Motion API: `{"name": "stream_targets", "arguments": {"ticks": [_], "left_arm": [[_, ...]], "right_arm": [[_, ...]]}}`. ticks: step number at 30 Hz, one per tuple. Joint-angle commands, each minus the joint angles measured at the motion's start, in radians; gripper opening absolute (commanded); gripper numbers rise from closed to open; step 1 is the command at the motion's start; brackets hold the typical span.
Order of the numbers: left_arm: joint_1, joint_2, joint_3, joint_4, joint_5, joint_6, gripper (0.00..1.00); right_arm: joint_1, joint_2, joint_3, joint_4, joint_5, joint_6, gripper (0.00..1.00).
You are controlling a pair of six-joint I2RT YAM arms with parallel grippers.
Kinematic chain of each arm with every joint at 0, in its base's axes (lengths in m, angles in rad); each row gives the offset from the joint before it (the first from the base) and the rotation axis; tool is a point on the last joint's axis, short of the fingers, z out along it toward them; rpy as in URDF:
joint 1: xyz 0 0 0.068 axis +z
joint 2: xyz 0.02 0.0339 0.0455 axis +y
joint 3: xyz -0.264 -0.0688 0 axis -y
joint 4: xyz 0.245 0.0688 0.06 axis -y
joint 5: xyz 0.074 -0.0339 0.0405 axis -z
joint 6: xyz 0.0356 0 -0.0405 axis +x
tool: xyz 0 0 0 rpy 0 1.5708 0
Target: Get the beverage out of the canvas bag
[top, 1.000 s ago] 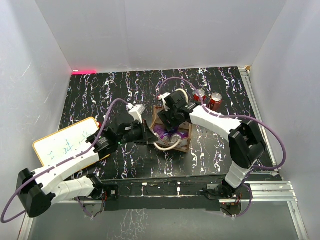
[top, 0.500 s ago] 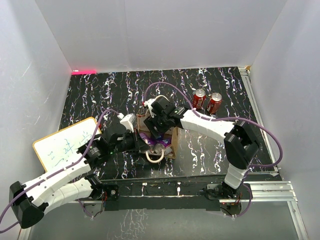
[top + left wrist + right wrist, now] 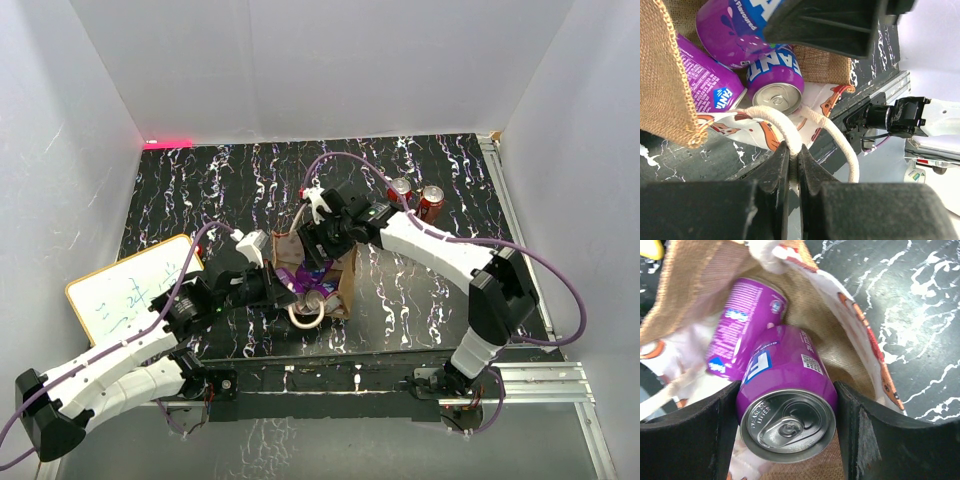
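I will lift my right gripper out of the bag [image 3: 346, 282], pass the red cans, and lower to release its can on the bare, open tabletop beside them.
The canvas bag [image 3: 346, 282] lies tipped open at the table's middle, with purple Fanta cans [image 3: 300, 280] inside. My left gripper [image 3: 285, 292] is shut on the bag's near cream rope handle [image 3: 790, 131], pinched between the fingertips. Two more cans [image 3: 775, 82] lie in the bag's mouth by the burlap wall [image 3: 665, 90]. My right gripper [image 3: 322, 240] reaches into the bag from the far side. Its jaws [image 3: 787, 425] are shut on one purple can [image 3: 785, 390], held end-on to the camera. Another can [image 3: 742, 330] lies beside it against the bag lining [image 3: 840, 355].
Two red cans [image 3: 400, 190] [image 3: 431, 202] stand behind the right arm at the back right. A white board with an orange rim [image 3: 130, 290] lies at the near left. The table's metal rail [image 3: 400, 375] runs along the near edge.
The bag slid left and nearer, pulled by my left gripper on the handle. My right gripper followed into the bag, then drew back slightly with the purple can.
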Motion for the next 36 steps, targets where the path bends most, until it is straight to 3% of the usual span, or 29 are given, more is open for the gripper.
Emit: {"name": "stream_targets", "arguments": {"ticks": [1, 5, 24, 30, 36], "left_arm": [[0.004, -0.003, -0.018, -0.008, -0.018, 0.0, 0.0], [0.003, -0.003, -0.013, -0.008, -0.017, 0.0, 0.0], [0.003, -0.021, -0.011, -0.025, -0.04, 0.007, 0.0], [0.003, -0.011, -0.01, -0.025, -0.037, 0.007, 0.0], [0.002, -0.006, 0.006, -0.041, -0.045, 0.02, 0.0]], "right_arm": [[0.019, -0.084, 0.004, 0.018, -0.23, -0.009, 0.08], [0.019, -0.099, -0.002, 0.036, -0.305, -0.038, 0.08], [-0.058, -0.254, -0.056, 0.01, -0.332, -0.067, 0.08], [-0.057, -0.359, -0.045, 0.069, -0.175, -0.011, 0.08], [-0.057, -0.477, 0.019, 0.051, 0.137, 0.032, 0.08]]}}
